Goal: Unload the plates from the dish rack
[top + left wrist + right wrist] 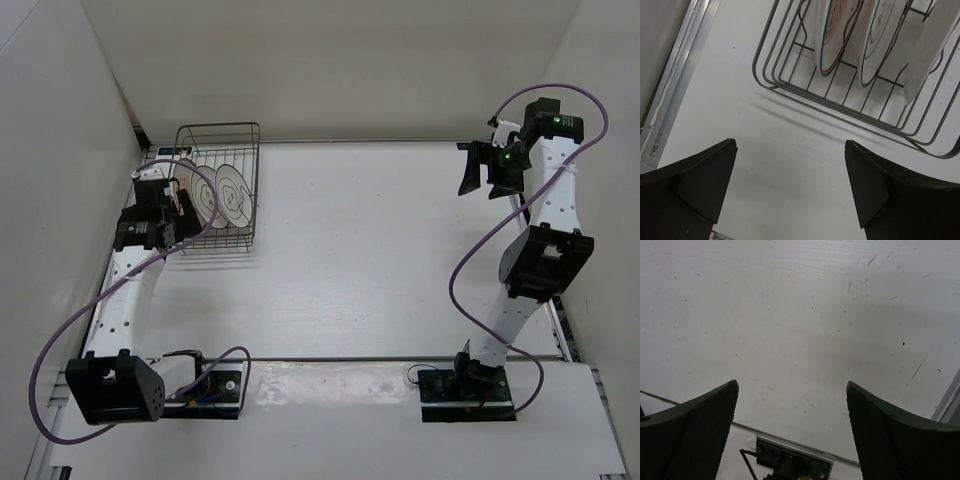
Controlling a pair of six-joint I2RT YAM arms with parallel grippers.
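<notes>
Next, my left gripper reaches outward over the rack [222, 238]. The orange-red patterned plate stands upright outward of the gripper, so the open fingers then come down astride its upper rim.
The dish rack [222, 238] of dark wire stands at the table's far left. Three plates stand upright in its slots. In the top view I see two white ones [237, 190] [208, 197]. In the left wrist view the rack [790, 85] shows edge-on plates: one with an orange-red pattern [832, 35], one grey-rimmed [880, 40], one plain white back [927, 50]. My left gripper [183, 212] [790, 170] is open and empty, over the table just in front of the rack's front edge. My right gripper [482, 175] [792, 405] is open and empty, held high at the far right.
White walls [60, 120] enclose the table on the left, back and right. A metal rail [670, 85] runs along the left edge next to the rack. The right arm's base mount [790, 465] shows below the right gripper.
</notes>
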